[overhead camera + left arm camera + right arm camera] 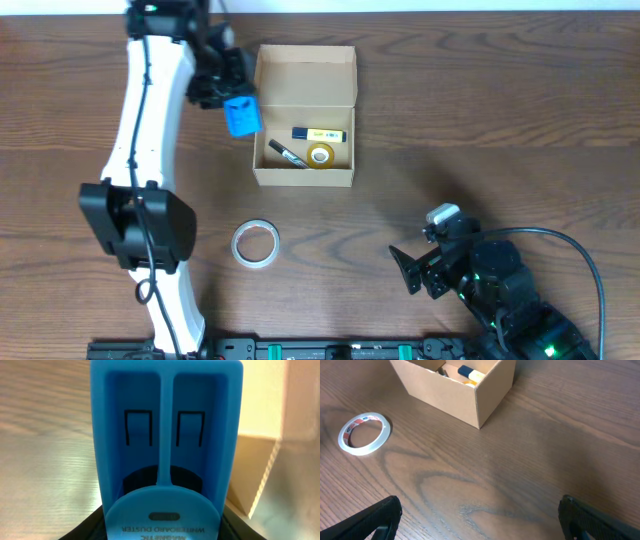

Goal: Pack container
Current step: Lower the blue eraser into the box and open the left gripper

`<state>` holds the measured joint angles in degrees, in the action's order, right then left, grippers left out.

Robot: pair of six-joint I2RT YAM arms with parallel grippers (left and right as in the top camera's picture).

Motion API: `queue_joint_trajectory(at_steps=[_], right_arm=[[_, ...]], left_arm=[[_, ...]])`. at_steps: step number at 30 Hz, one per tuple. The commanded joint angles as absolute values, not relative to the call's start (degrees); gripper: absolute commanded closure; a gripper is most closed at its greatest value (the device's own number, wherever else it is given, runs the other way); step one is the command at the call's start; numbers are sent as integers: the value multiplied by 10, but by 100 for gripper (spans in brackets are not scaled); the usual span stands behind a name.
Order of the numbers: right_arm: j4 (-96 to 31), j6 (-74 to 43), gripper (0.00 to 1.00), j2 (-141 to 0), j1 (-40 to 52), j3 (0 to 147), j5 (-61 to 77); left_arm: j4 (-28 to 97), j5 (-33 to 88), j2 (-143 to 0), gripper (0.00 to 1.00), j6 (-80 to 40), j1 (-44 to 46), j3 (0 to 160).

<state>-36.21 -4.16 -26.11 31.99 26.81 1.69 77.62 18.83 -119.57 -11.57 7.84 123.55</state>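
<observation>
I need to carry the blue whiteboard duster in my left gripper past the side of the container next, and then turn it above the marker and pen [299,141].
The tan cardboard container [304,178] stands open at the table's back middle, lid flap up. Inside lie a yellow-and-blue marker [320,133], a black pen [287,153] and a small yellow tape roll [321,155]. The box also shows in the right wrist view [445,395]. My left gripper [232,100] is shut on a blue whiteboard duster [241,116], held just left of the box's left wall; the duster fills the left wrist view [165,445]. My right gripper [412,270] is open and empty at the front right, fingers apart over bare wood [480,515].
A roll of clear tape [254,244] lies flat on the table in front of the box, left of my right gripper; it also shows in the right wrist view [364,434]. The wooden table [500,120] stretches right of the box.
</observation>
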Motion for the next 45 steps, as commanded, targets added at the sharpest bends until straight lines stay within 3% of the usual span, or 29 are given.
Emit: queue_joint_trajectory(at_steps=[1,13,24,45], right_arm=[[-362,-51,1,-259,316,269,15],[-362,-51,1,-259,316,269,15],[-362,-51,1,-259,316,269,15],[-362,-51,1,-259,316,269,15]], left_arm=[[779,205,-1184,66,-15,112,1248],[772,157,-1184,64,250,185,1248],[735,227,-1189,63,297,191,1211],[653,224,-1198,56,298,203,1077]])
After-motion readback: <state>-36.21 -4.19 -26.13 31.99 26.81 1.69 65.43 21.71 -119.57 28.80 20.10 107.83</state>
